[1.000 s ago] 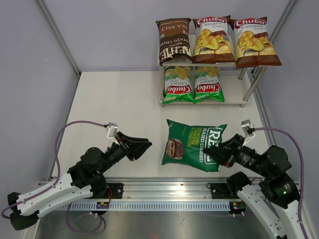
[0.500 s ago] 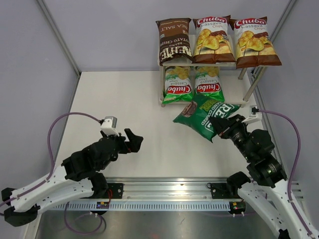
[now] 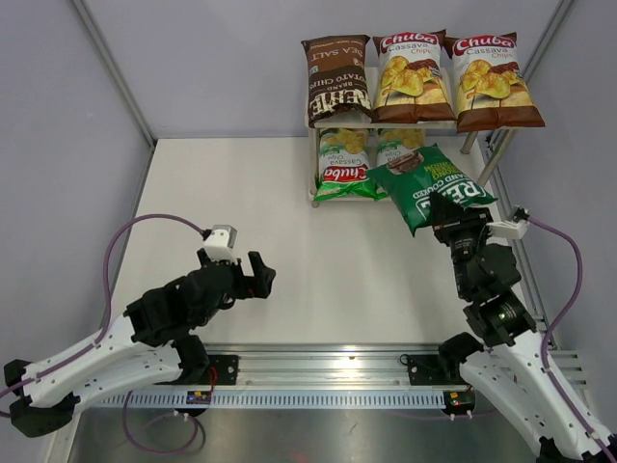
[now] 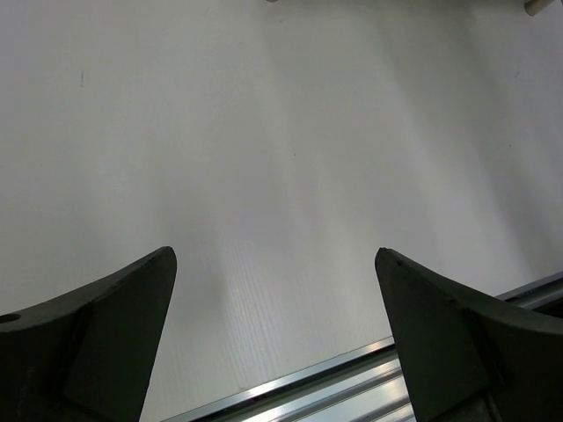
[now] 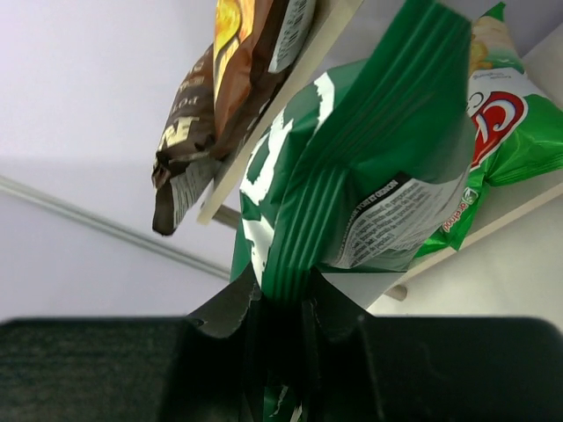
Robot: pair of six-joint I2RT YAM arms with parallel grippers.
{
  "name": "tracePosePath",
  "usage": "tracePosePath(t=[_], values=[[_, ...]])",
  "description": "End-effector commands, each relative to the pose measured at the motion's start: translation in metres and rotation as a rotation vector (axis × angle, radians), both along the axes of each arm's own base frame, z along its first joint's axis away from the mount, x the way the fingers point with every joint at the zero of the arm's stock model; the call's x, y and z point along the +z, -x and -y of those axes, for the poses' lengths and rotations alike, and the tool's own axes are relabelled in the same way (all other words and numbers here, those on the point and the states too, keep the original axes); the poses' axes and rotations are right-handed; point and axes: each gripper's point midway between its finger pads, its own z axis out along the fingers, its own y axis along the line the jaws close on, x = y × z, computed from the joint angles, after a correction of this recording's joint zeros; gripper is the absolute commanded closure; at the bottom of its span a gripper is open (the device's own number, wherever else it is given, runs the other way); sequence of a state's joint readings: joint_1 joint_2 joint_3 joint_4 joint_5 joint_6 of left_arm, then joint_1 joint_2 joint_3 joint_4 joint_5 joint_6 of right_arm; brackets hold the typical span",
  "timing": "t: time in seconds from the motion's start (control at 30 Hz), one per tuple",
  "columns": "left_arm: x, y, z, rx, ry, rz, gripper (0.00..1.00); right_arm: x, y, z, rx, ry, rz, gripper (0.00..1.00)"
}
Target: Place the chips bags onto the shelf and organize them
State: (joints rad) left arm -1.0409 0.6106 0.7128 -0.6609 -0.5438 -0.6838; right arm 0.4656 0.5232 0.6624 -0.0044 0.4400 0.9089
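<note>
The lower board's empty end [image 3: 460,155] by the metal leg lies outward, so my right gripper will push the REAL bag there next and release.
The shelf [image 3: 470,154] stands at the table's far right. Its top board carries a brown Kettle bag [image 3: 336,79] and two brown-and-white Chuba bags [image 3: 413,75] [image 3: 492,82]. Two green-and-white Chuba bags lie on the lower board, one in plain sight [image 3: 344,166], the other [image 3: 397,143] partly covered. My right gripper [image 3: 453,220] is shut on the crimped end of the dark green REAL bag [image 3: 429,183], holding it tilted in front of the lower board's right part. In the right wrist view that gripper [image 5: 286,294] pinches the REAL bag [image 5: 369,185] beside a green Chuba [image 5: 510,123]. My left gripper [image 3: 258,275] [image 4: 275,264] is open and holds nothing.
The shelf's thin metal leg [image 3: 492,166] runs just right of the held bag. A grey wall rail [image 3: 111,68] borders the table on the left. The aluminium base rail [image 3: 318,371] lies along the near edge, under the left gripper's view [image 4: 352,387].
The right gripper carried the REAL bag up to the shelf's lower board. The left gripper opened wide and drew back to the left.
</note>
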Motion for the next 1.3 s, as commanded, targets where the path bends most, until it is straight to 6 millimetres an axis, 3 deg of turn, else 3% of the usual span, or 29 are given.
tracePosePath(t=[0.0,0.13,0.17,0.3,0.57,0.63,0.93,1.27], values=[[0.026,-0.001,0.003,-0.024,0.036,0.044,0.01,0.037,-0.009,0.022,-0.122,-0.192,0.128,1.00],[0.032,0.000,0.000,-0.029,0.027,0.048,0.01,0.035,-0.030,0.032,-0.128,-0.233,0.147,1.00],[0.034,0.001,-0.001,-0.028,0.027,0.051,0.01,0.041,-0.034,0.048,-0.154,-0.286,0.184,1.00],[0.035,0.002,-0.006,-0.025,0.027,0.059,0.01,0.026,-0.053,0.060,-0.113,-0.352,0.185,1.00],[0.032,0.002,-0.007,-0.036,0.001,0.061,0.01,0.017,-0.079,0.071,-0.112,-0.343,0.207,1.00],[0.031,0.001,-0.006,-0.038,-0.003,0.062,0.01,0.013,-0.085,0.085,-0.139,-0.354,0.222,1.00],[0.032,0.003,-0.002,-0.072,-0.004,0.069,0.01,0.021,-0.114,0.102,-0.151,-0.360,0.315,1.00],[0.038,0.011,-0.002,-0.115,0.005,0.065,0.01,0.013,-0.157,0.119,-0.183,-0.321,0.372,1.00]])
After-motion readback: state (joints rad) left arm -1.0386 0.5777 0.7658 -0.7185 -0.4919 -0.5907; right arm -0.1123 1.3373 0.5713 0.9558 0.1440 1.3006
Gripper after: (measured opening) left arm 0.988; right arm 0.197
